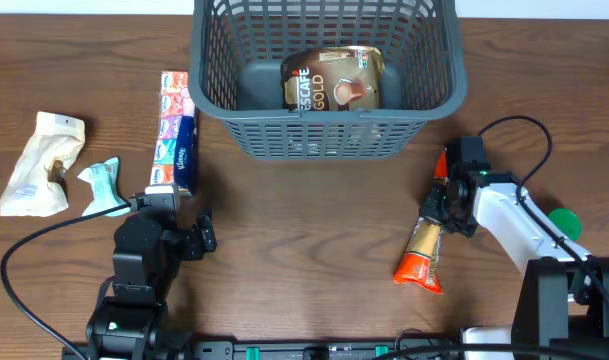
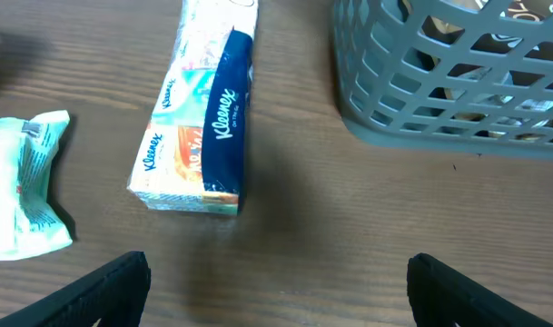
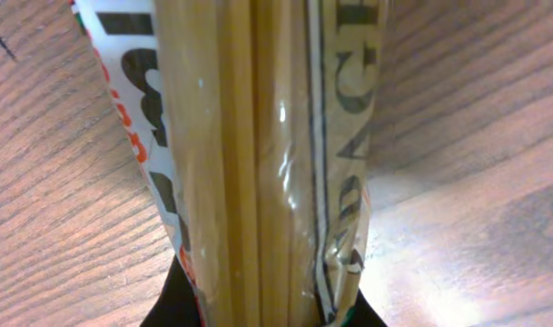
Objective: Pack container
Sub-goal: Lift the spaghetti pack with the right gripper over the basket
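I will lift the spaghetti pack up and outward with my right gripper next, so it clears the basket's side. Then I will turn and lower it onto the Nescafe Gold pouch [image 1: 332, 80] to let it go.
The dark grey lattice basket [image 1: 324, 120] stands at the back centre with a Nescafe Gold pouch [image 1: 332, 80] lying inside; its corner also shows in the left wrist view [image 2: 439, 100]. My right gripper [image 1: 447, 207] is shut on a long spaghetti pack with orange ends [image 1: 422, 255], near the table to the right of the basket. In the right wrist view the pack [image 3: 258, 154] fills the space between my fingers [image 3: 267, 309]. My left gripper [image 1: 172, 208] is open and empty [image 2: 276, 291], just short of a Kleenex tissue pack [image 1: 174, 130] [image 2: 203, 136].
A white bag [image 1: 39, 165] lies at the far left. A small teal-and-white packet [image 1: 102, 186] [image 2: 17, 186] lies beside the Kleenex pack. A green round object [image 1: 564, 220] sits at the right behind the right arm.
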